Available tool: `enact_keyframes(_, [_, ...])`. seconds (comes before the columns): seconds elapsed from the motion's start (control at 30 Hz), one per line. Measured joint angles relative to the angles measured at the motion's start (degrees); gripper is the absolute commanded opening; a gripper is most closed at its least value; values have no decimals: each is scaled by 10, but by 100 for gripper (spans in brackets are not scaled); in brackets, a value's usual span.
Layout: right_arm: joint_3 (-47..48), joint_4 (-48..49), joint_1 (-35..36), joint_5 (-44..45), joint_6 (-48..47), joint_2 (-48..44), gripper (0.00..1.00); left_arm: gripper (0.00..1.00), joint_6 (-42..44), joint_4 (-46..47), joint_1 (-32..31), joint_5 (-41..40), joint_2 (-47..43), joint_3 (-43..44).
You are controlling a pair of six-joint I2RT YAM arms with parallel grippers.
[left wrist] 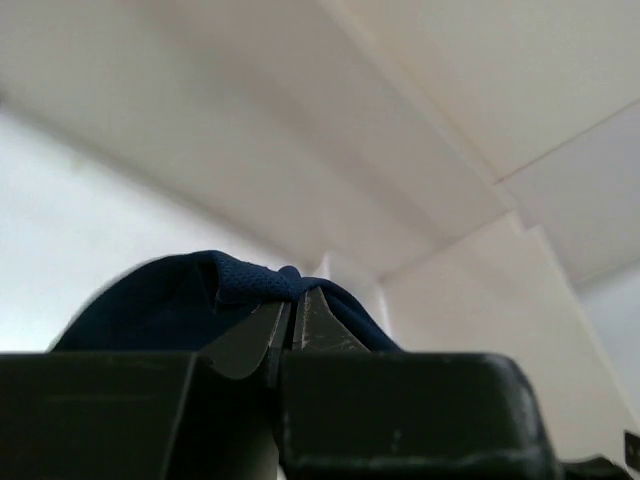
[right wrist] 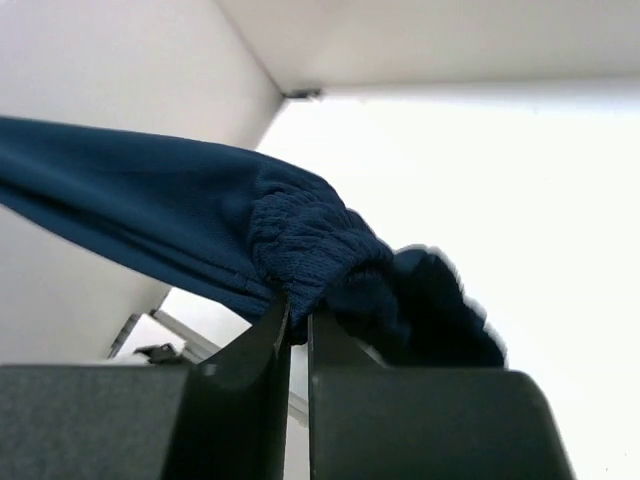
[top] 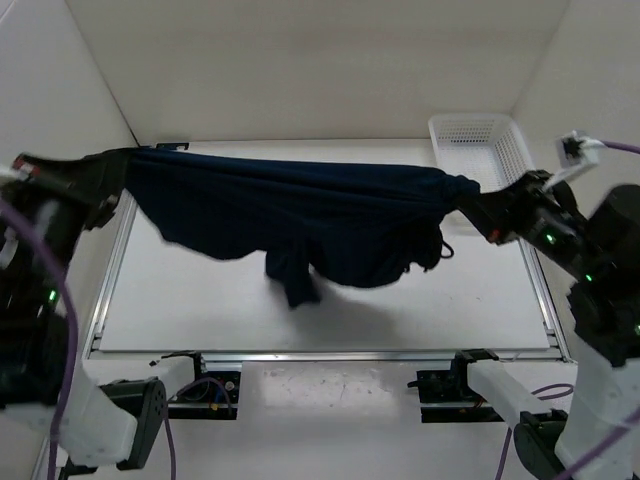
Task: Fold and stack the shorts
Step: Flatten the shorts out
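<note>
My right gripper will lift a little next, then go down and outward to let go above the table beside the basket, because the shorts point(top: 300, 215) hang stretched.
The dark navy shorts point(top: 300, 215) hang stretched in the air between my two grippers, above the white table point(top: 480, 300). Their lower part sags in the middle and a bunched leg reaches down toward the table. My left gripper point(top: 118, 168) is shut on the left end of the shorts; in the left wrist view the cloth point(left wrist: 180, 305) is pinched at the fingertips point(left wrist: 293, 300). My right gripper point(top: 478, 205) is shut on the gathered waistband end at the right; in the right wrist view the ribbed cloth point(right wrist: 300, 250) sits between the fingertips point(right wrist: 298, 318). A thin drawstring loop point(top: 438, 248) dangles near the right end.
A white plastic basket point(top: 480, 145) stands at the back right corner of the table. White walls close in the back and both sides. A metal rail point(top: 330, 352) runs along the table's near edge, with the arm bases below it.
</note>
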Motion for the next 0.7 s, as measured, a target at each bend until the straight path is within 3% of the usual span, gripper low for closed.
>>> enact_keyframes(0.17, [110, -47, 0, -33, -12, -32, 0, 10, 0, -5, -2, -42, -39, 97])
enact_keyframes(0.3, [120, -63, 0, -44, -11, -32, 0, 10, 7, -1, -3, -51, -51, 87])
enact_keyframes(0.47, [9, -50, 0, -25, -10, -7, 0, 10, 35, 43, -5, -24, -24, -85])
enact_keyframes(0.63, [-161, 36, 0, 13, 0, 98, 0, 10, 56, 105, -12, 10, 138, -241])
enact_keyframes(0.67, [-185, 63, 0, 21, 4, 141, 12, 13, 60, 115, -14, 13, 190, -253])
enact_keyframes(0.7, [-196, 86, 2, 31, 8, 188, 33, 20, 65, 122, -16, 15, 245, -256])
